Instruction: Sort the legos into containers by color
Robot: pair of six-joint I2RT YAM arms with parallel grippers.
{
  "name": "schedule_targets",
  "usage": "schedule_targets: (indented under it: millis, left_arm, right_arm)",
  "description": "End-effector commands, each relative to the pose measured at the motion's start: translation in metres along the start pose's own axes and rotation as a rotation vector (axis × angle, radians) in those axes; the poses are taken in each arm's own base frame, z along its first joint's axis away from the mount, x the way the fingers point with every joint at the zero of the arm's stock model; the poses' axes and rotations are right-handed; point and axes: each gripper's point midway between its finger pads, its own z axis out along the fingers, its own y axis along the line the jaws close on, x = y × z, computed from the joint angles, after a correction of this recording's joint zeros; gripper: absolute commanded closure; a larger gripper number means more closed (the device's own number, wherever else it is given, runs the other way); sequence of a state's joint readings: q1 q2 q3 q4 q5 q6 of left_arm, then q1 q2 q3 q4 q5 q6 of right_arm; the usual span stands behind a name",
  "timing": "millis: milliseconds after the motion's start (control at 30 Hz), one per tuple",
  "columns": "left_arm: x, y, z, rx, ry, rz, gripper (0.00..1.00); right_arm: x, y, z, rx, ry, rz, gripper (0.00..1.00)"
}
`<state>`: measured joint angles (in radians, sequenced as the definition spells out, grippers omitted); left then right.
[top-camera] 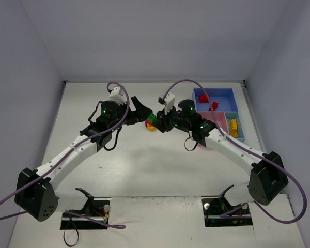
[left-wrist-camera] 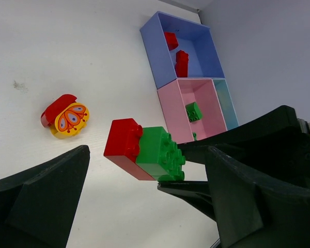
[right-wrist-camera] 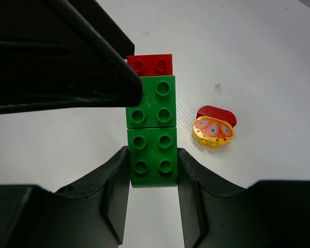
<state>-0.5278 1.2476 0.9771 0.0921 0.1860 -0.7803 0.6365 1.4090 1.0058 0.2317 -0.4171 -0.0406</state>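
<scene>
The right gripper draws its green brick to the right in the top view next and releases it over the pink compartment (top-camera: 220,119), since green already lies there.
My right gripper (right-wrist-camera: 152,178) is shut on the lower green brick of a stack (right-wrist-camera: 151,132) of two green bricks and one red brick, held above the table. In the left wrist view the stack (left-wrist-camera: 144,152) hangs between the wide-open fingers of my left gripper (left-wrist-camera: 144,201), its red end pointing left. The left gripper's finger (right-wrist-camera: 67,67) lies beside the upper green brick. In the top view both grippers, left (top-camera: 142,114) and right (top-camera: 156,121), meet at mid table around the green brick (top-camera: 152,118).
A yellow butterfly piece with a red brick (left-wrist-camera: 64,116) lies on the table just beyond the grippers. The tray stands at the far right: the blue compartment (top-camera: 225,94) holds red bricks, the pink one (left-wrist-camera: 209,111) a green brick, the light-blue one (top-camera: 239,135) yellow bricks.
</scene>
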Motion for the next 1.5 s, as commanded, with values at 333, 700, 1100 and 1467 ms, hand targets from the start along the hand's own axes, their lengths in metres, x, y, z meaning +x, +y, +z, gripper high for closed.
schedule_targets:
  millis: [333, 700, 1100, 1467]
  left_arm:
    - [-0.020, -0.018, 0.006, 0.089, -0.081, -0.013, 0.26]
    - [-0.004, -0.019, 0.012, 0.134, -0.042, -0.031, 0.63]
    - [0.006, 0.027, 0.005, -0.074, -0.041, 0.124, 0.85]
    - [0.014, 0.040, -0.001, -0.112, -0.023, 0.139, 0.86]
  right_arm:
    - [-0.057, 0.015, -0.014, -0.047, -0.199, -0.003, 1.00]
    - [-0.059, 0.016, -0.016, -0.049, -0.218, 0.017, 1.00]
    - [-0.071, -0.007, -0.041, 0.065, -0.240, -0.002, 1.00]
    - [-0.006, -0.140, -0.119, 0.683, -0.062, 0.154, 1.00]
